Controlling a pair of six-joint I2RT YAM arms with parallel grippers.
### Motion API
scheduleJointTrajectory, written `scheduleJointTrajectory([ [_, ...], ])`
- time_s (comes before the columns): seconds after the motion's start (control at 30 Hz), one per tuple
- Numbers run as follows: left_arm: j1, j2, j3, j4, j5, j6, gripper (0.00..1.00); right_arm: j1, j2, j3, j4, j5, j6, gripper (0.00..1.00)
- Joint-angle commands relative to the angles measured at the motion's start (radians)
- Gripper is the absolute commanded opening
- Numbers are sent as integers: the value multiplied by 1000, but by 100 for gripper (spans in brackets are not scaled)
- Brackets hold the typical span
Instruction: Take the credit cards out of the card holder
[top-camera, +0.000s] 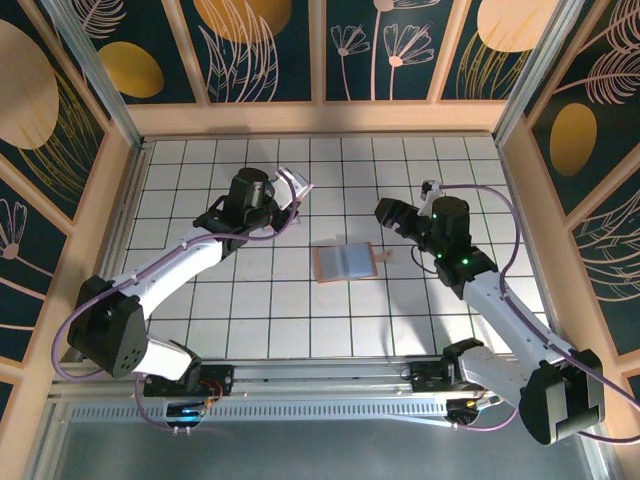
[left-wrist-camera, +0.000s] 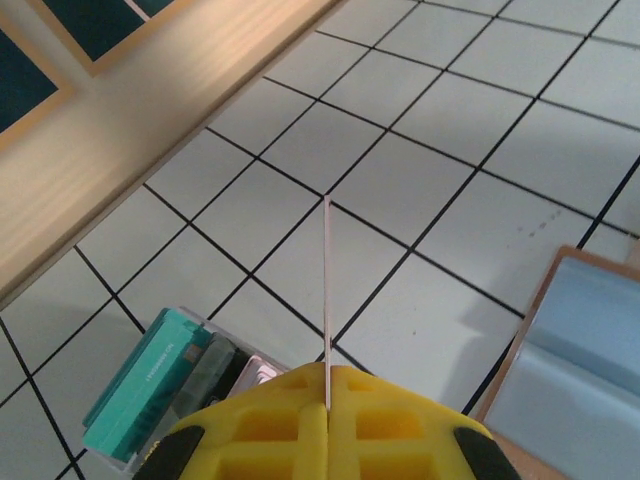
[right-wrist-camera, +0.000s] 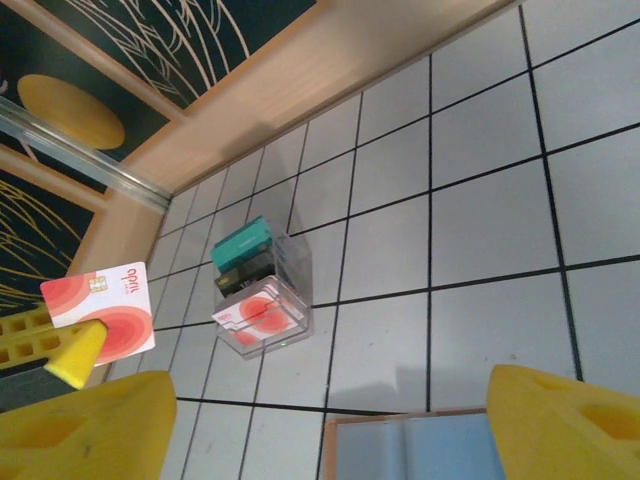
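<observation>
The robot will next turn the credit card with its left gripper and lower it to the red-circled cards in the clear box below, to let it go there.
The card holder (top-camera: 345, 262) lies open flat on the tiles mid-table, grey-blue inside with a tan border; it also shows in the wrist views (left-wrist-camera: 585, 365) (right-wrist-camera: 420, 448). My left gripper (top-camera: 280, 203) is shut on a credit card (top-camera: 298, 185), white with red circles, held on edge above the floor (left-wrist-camera: 327, 280). From the right wrist that card (right-wrist-camera: 100, 308) is seen at the left, pinched by a yellow fingertip (right-wrist-camera: 75, 360). My right gripper (top-camera: 392, 215) stands open just right of and beyond the holder, its jaws wide apart (right-wrist-camera: 330, 400) with nothing between them.
A small clear box (right-wrist-camera: 262, 290) holding teal, dark and red-circled cards stands on the tiles under my left gripper (left-wrist-camera: 327, 375), and it appears at the lower left in the left wrist view (left-wrist-camera: 160, 385). Wooden walls (top-camera: 320, 118) enclose the tiled floor.
</observation>
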Motion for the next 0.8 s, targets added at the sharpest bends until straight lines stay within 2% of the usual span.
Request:
scheduleJointTrajectory([
  [0.0, 13, 15, 24, -45, -9, 129, 0, -9, -16, 2, -16, 48, -9, 87],
  [0.17, 65, 61, 31, -77, 19, 230, 0, -11, -31, 2, -42, 98, -13, 99],
  [0.43, 147, 136, 61, -98, 117, 419, 0, -10, -45, 22, -108, 175, -13, 99],
  [0.53, 175, 182, 106, -162, 157, 486, 0, -11, -52, 21, -124, 194, -5, 99],
  [0.77, 201, 308, 207, -288, 157, 592, 0, -11, -56, 34, -147, 223, 6, 99],
])
